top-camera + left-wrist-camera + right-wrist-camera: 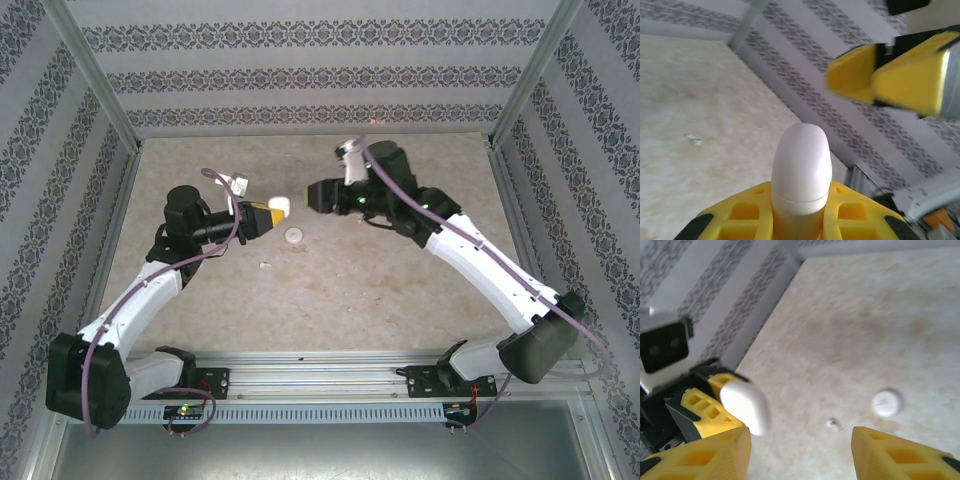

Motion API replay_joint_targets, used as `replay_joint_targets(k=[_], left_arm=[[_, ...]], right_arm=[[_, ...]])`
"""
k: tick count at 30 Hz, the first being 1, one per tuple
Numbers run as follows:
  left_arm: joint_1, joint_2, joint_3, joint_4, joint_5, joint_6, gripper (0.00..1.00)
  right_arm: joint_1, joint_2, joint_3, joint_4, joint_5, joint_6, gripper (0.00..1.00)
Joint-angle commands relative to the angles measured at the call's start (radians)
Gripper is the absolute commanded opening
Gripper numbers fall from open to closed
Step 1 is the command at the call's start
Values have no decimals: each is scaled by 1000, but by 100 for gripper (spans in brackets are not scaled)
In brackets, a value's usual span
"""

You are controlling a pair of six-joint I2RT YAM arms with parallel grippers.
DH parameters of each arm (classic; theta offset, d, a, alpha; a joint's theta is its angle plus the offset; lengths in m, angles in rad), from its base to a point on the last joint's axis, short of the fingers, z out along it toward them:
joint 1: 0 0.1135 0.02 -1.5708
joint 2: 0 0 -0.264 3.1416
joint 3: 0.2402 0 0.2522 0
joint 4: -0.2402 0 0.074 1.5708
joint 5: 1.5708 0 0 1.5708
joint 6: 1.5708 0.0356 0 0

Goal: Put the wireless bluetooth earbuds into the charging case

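Note:
My left gripper lowers next, fingers tilting down, to release the charging case (278,207) on the bare tabletop beside the disc, as it hangs above the table.
The white charging case (278,207) is held above the table with its lid closed, and my left gripper (266,214) is shut on its lower half. In the left wrist view the charging case (801,167) stands up between the yellow fingers (742,212). My right gripper (314,196) faces it from the right, a little apart, open with nothing between its fingers. In the right wrist view the charging case (745,405) sits just left of the right gripper (800,445). Two tiny white earbuds (265,266) lie on the table; one shows in each wrist view (834,425).
A flat round white disc (293,236) lies on the beige tabletop (400,290) below the two grippers, near one earbud. Patterned walls with metal posts (100,100) enclose the table on three sides. The arm bases stand on a rail (320,375) at the near edge.

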Motion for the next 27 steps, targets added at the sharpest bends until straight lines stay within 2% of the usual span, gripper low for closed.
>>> replay_joint_targets(k=[1,5,10,18,20,23,27], left_arm=[[44,63,-34,64,-57,-15,2],[100,206,-3,-29,-112,24,5],[157,413,109,-247,-237,131,9],[176,653,287,-504,-346,241,18],[176,670,311,-559,-394,267,24],[177,661,324,-613,-467,307,39],[178,637,329,-647,-507,338,54]], right_arm=[[-67,-6,17,-58,41,47,57],[-76,111,60,-152,38,14,58],[-56,283,97,-206,44,25,58],[24,577,280,-338,110,1,61],[50,652,343,-369,117,-3,63],[80,746,438,-423,126,-9,64],[104,831,523,-470,139,-4,64]])
